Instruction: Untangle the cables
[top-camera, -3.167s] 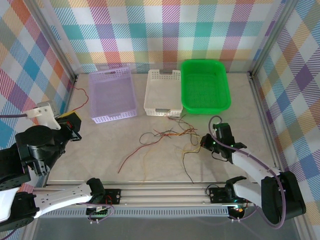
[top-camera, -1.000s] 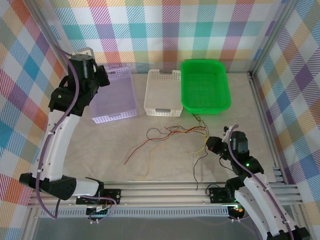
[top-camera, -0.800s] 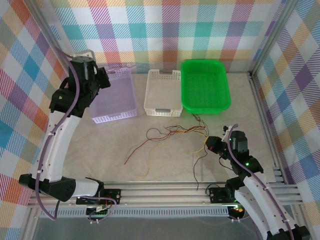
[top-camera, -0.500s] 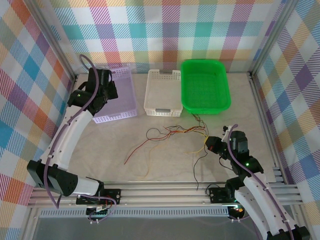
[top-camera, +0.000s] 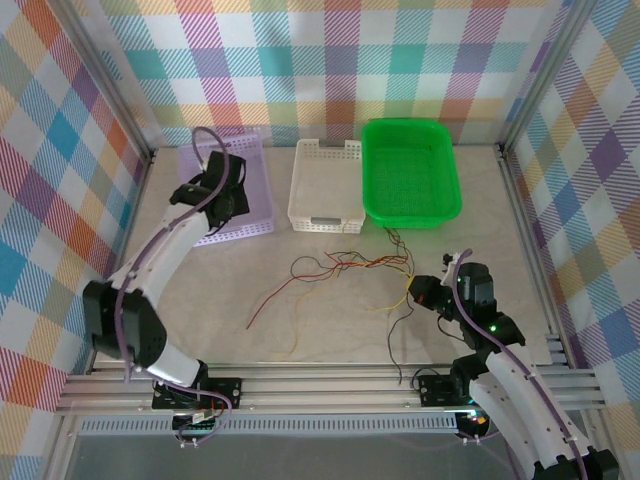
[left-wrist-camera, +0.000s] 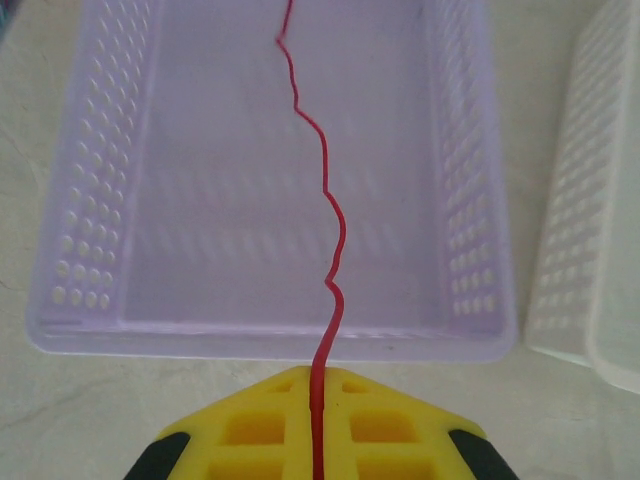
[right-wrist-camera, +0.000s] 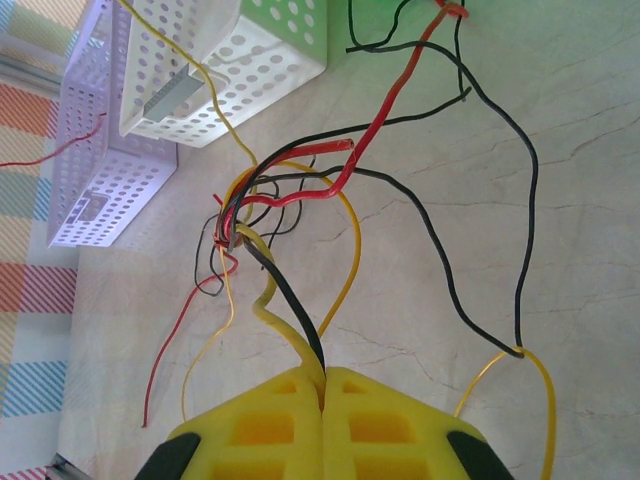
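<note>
Next, my left gripper edges toward the white basket's side and lowers toward the lilac basket's bottom to release the red wire, whose loose length stretches above there.
The cables (top-camera: 350, 264) lie as a loose tangle of red, yellow and black wires on the table's middle. The knot (right-wrist-camera: 240, 225) sits ahead of my right gripper (right-wrist-camera: 323, 372), which is shut on a yellow and a black wire leading out of it. From above, the right gripper (top-camera: 418, 293) is at the tangle's right end. My left gripper (left-wrist-camera: 318, 372) is shut on one red wire (left-wrist-camera: 327, 200), which runs on over the lilac basket (left-wrist-camera: 90, 220). The left gripper (top-camera: 228, 203) hangs above that basket's near half.
A white basket (top-camera: 300, 195) and a green basket (top-camera: 452, 190) stand at the back beside the lilac basket (top-camera: 255, 160). Loose wire ends trail toward the table's front edge (top-camera: 300, 362). Checked walls close in the left, right and back.
My left arm has swung from the table's left side down over the lilac basket's near half, the red wire still in its grip. The right arm has risen a little.
</note>
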